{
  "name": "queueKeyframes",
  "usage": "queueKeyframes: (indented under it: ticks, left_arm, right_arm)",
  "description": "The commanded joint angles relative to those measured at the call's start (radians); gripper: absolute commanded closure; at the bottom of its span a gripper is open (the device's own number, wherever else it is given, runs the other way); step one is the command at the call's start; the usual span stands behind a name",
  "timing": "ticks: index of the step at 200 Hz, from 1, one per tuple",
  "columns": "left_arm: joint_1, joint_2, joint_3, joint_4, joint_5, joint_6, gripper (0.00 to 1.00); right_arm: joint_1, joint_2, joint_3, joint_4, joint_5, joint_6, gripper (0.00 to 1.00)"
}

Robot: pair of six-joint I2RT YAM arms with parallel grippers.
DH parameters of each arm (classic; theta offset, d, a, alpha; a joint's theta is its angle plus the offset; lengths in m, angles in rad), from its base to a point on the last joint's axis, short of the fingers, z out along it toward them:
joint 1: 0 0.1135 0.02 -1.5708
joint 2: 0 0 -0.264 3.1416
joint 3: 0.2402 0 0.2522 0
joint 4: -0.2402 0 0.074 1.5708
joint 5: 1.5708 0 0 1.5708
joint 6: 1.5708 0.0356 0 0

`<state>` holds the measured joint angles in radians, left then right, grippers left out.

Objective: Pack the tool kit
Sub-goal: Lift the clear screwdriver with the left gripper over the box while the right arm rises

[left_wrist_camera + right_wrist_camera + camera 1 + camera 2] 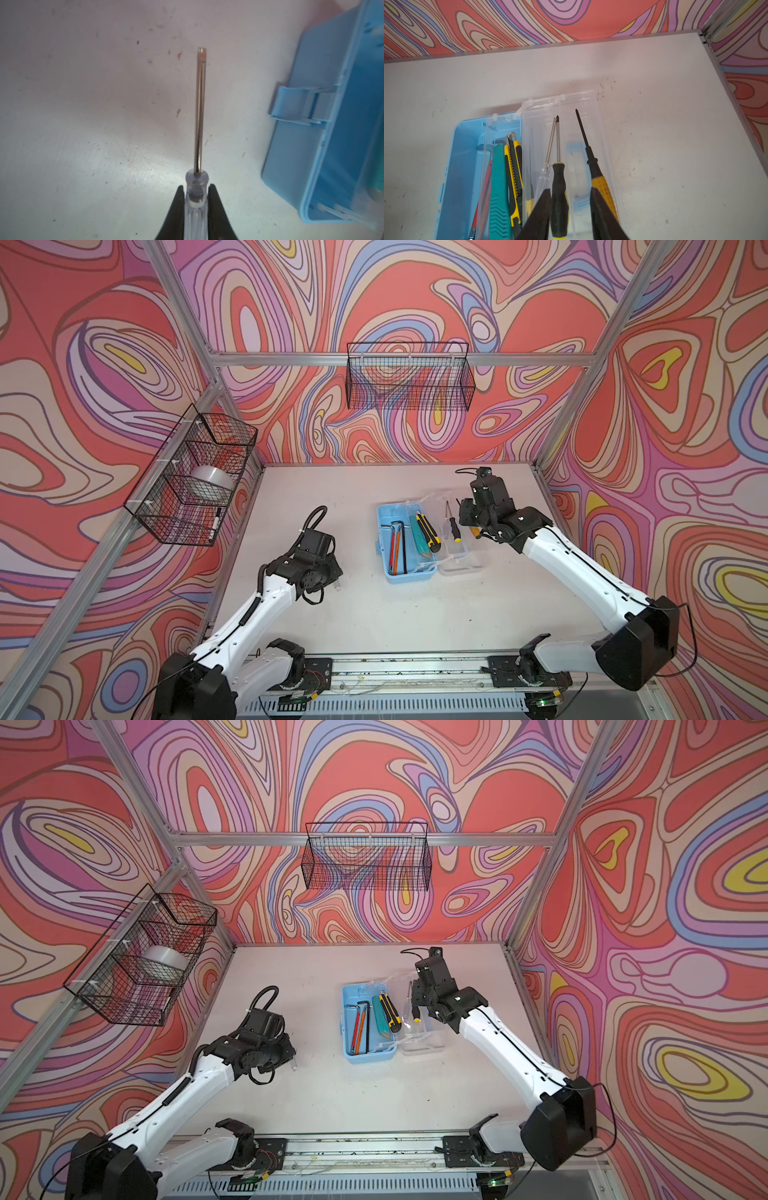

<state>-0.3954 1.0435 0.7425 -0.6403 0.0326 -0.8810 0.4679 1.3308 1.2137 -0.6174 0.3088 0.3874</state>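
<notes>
My left gripper needs to go outward across the box (384, 522) next and let go of the screwdriver, as the lid's gap beside the orange-handled one is outward, past the box.
The light-blue box (384, 522) of the tool kit stands open mid-table, its clear lid (461, 560) lying flat to its right. Hex keys (397, 543), a teal utility knife (419, 539) and a yellow-black utility knife (428, 531) lie inside. My left gripper (195, 187) is shut on a clear-handled screwdriver (199, 108), left of the box (332, 124) and above the table. My right gripper (570, 190) hangs open over the lid (581, 99). Below it lie a black-yellow screwdriver (559, 187), another clear one (544, 176) and an orange-handled one (602, 185).
A black wire basket (195, 481) on the left wall holds a white bowl (208, 485) and a marker (216, 522). Another wire basket (409, 377) hangs on the back wall. Aluminium frame posts line the table's edges.
</notes>
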Motion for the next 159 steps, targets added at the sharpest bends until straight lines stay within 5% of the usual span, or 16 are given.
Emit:
queueKeyframes:
  ticks: [1,69,159]
  left_arm:
    - [-0.101,0.001,0.099,0.084,-0.043,-0.111,1.00]
    - [-0.371,0.407,0.485,0.343,-0.046,-0.119,1.00]
    - [-0.473,0.827,0.857,0.469,0.027,-0.179,1.00]
  right_arm:
    - [0.002,-0.074,-0.031,0.043,0.057,0.032,0.66]
    - [0.001,-0.190,-0.050,0.047,0.127,0.052,0.67]
    - [-0.005,-0.290,-0.054,0.012,0.183,0.025,0.66]
